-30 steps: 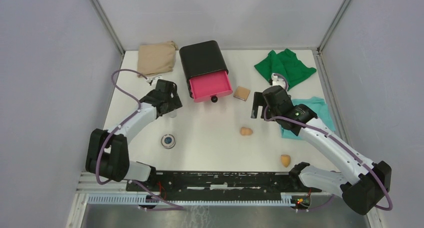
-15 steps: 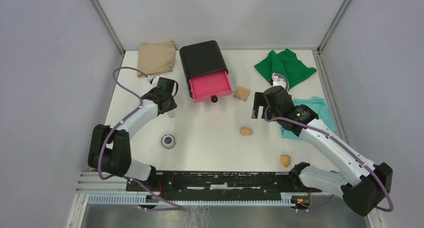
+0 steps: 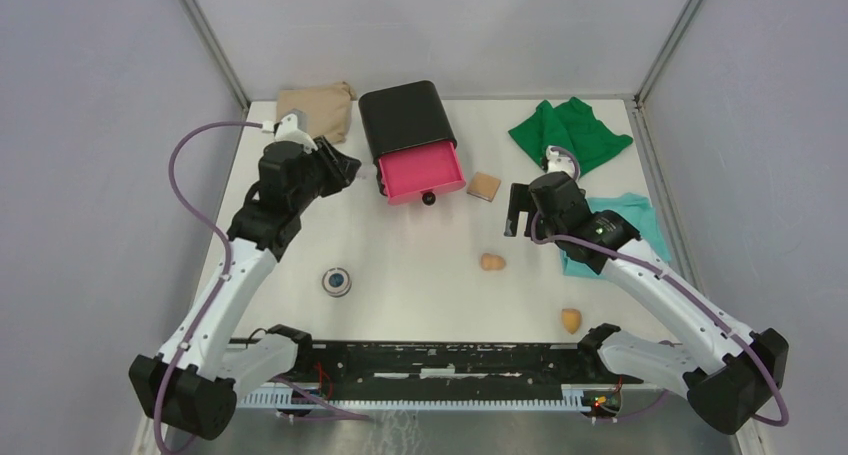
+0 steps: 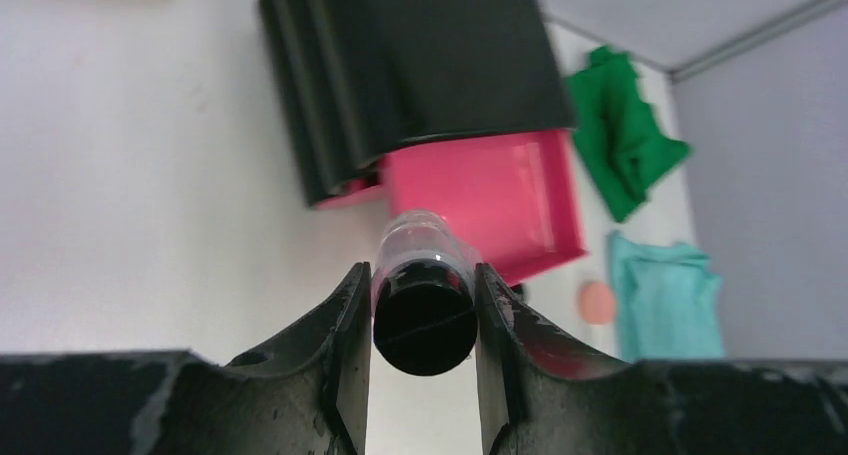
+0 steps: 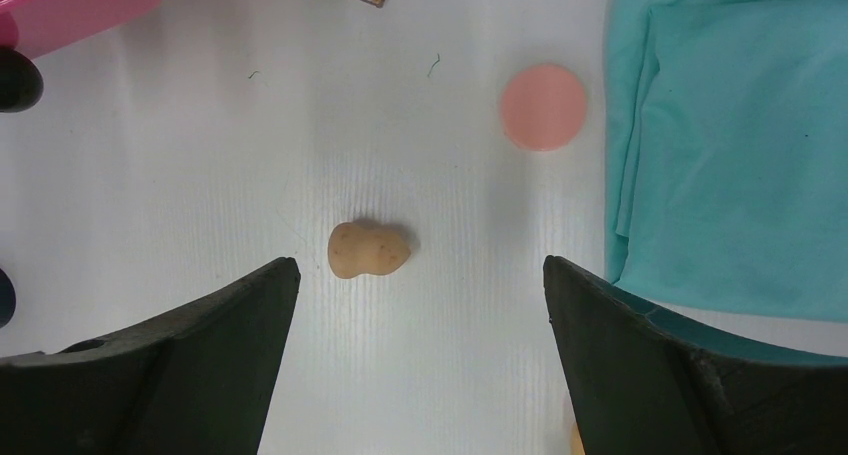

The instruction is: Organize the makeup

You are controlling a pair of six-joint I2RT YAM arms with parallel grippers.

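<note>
I will next carry the jar with my left gripper to the right in the top view, down over the open pink drawer [image 3: 420, 171], and then let go, because the drawer is empty.
My left gripper [image 4: 422, 273] is shut on a tiny jar [image 4: 424, 320] with a black lid and clear body, held above the table. From above, the left gripper [image 3: 347, 165] hangs just left of the open pink drawer [image 3: 420, 171] of the black box [image 3: 404, 115]. My right gripper [image 5: 418, 265] stands open over a tan egg-shaped sponge [image 5: 368, 250], which lies just beyond its fingertips. A pink round piece [image 5: 543, 107] lies beside the teal cloth. On the table are the tan square pad [image 3: 485, 185], a second sponge [image 3: 570, 320] and the silvery compact [image 3: 336, 280].
A beige cloth [image 3: 318, 110] lies at the back left, a green cloth [image 3: 570, 133] at the back right, and a teal cloth [image 3: 632, 220] under the right arm. The drawer's black knob [image 3: 428, 198] sticks out toward the table's middle. Frame posts stand at the back corners.
The left gripper closed on the tiny jar, lifted it off the table, and swung up and back toward the open drawer. The right arm barely moved.
</note>
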